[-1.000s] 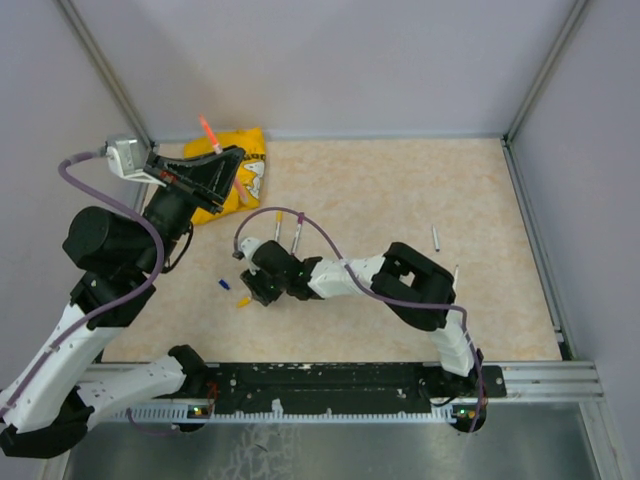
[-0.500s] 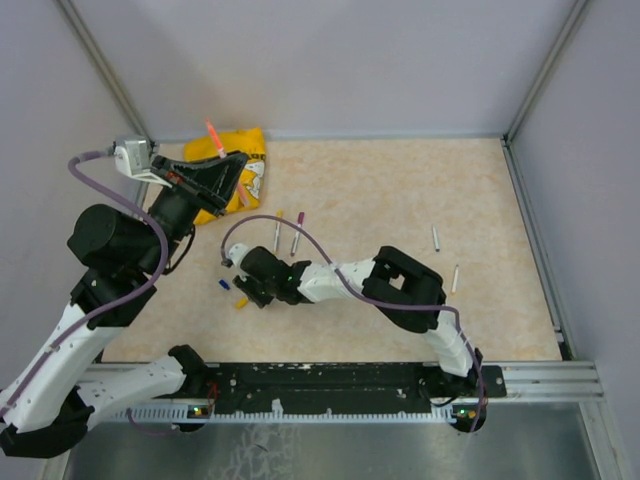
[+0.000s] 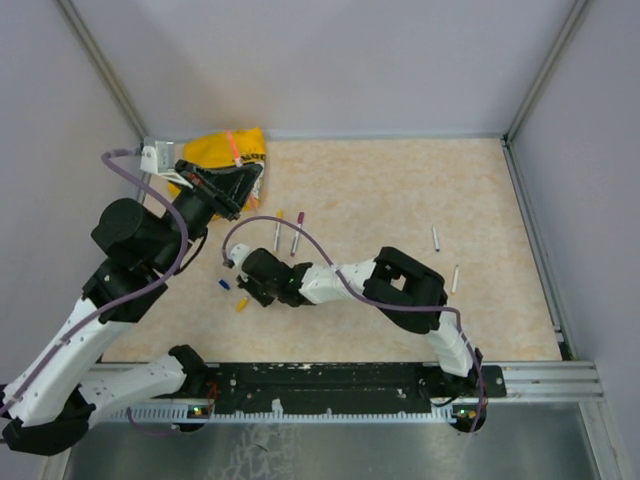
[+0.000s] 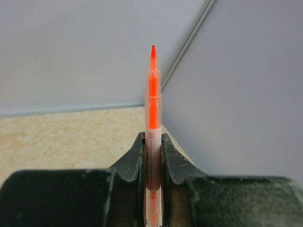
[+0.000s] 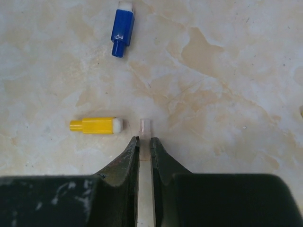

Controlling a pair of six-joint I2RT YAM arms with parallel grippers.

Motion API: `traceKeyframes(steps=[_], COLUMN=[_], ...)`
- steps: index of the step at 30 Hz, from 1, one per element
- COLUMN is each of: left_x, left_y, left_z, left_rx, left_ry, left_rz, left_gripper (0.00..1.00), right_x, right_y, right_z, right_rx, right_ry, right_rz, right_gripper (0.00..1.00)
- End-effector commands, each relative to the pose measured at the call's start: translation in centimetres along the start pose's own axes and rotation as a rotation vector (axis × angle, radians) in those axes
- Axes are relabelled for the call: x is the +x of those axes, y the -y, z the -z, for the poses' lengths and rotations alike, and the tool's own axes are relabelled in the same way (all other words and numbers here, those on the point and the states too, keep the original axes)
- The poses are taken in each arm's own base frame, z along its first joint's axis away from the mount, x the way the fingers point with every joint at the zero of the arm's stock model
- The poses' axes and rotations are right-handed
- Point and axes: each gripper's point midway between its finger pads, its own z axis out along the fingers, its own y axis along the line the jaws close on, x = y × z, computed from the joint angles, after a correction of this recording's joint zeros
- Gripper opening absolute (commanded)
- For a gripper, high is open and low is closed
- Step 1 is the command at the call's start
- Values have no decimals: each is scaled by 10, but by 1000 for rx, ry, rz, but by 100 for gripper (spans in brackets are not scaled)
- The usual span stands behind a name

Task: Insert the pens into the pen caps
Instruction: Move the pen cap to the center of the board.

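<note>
I should move the pen cap low toward the right in the top view with my right gripper, onto bare table [image 3: 335,248], because the yellow and blue caps lie near the gripper here.
My left gripper [image 4: 152,137] is shut on an orange-red pen [image 4: 153,94], whose uncapped tip points away from the wrist. In the top view this pen [image 3: 232,146] is held in the air over the yellow bag by the left gripper [image 3: 228,178]. My right gripper [image 5: 145,139] is down at the table, its jaws shut on a small pale translucent pen cap [image 5: 145,126]. A yellow cap [image 5: 94,126] lies just left of it and a blue cap [image 5: 122,29] farther off. Two pens [image 3: 278,228] [image 3: 296,235] lie beyond the right gripper [image 3: 250,290].
Two grey pens [image 3: 436,237] [image 3: 456,278] lie at the right of the table. A yellow bag [image 3: 215,152] sits in the back left corner under the left gripper. Walls and metal rails [image 3: 530,215] close in the table.
The right gripper slid a little left and its jaws closed on the pale cap. The left arm swung to the right, carrying the orange-red pen with it.
</note>
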Motion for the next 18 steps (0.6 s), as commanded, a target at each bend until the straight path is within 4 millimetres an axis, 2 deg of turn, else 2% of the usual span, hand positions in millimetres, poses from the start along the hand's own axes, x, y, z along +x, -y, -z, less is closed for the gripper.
traceKeyframes(steps=[1,5,9,18], left_x=[19,32,44,70], left_y=[0,-1,-4,-12], left_z=[-3,-5,-8,-12], left_rx=[13,17,15,0], left_ry=[-58,-91,-120,-186], left_rz=[18,24,15,-1], left_gripper=[0,0,0,0], right_x=[-12,-13,-6,34], right_y=[5,12,19,51], right_z=[20,37,56,95], right_rx=[44,75,105,180], right_ry=[47,70,76,28], right_rz=[2,-12,-27,-124], right_gripper=[6,6,6,5])
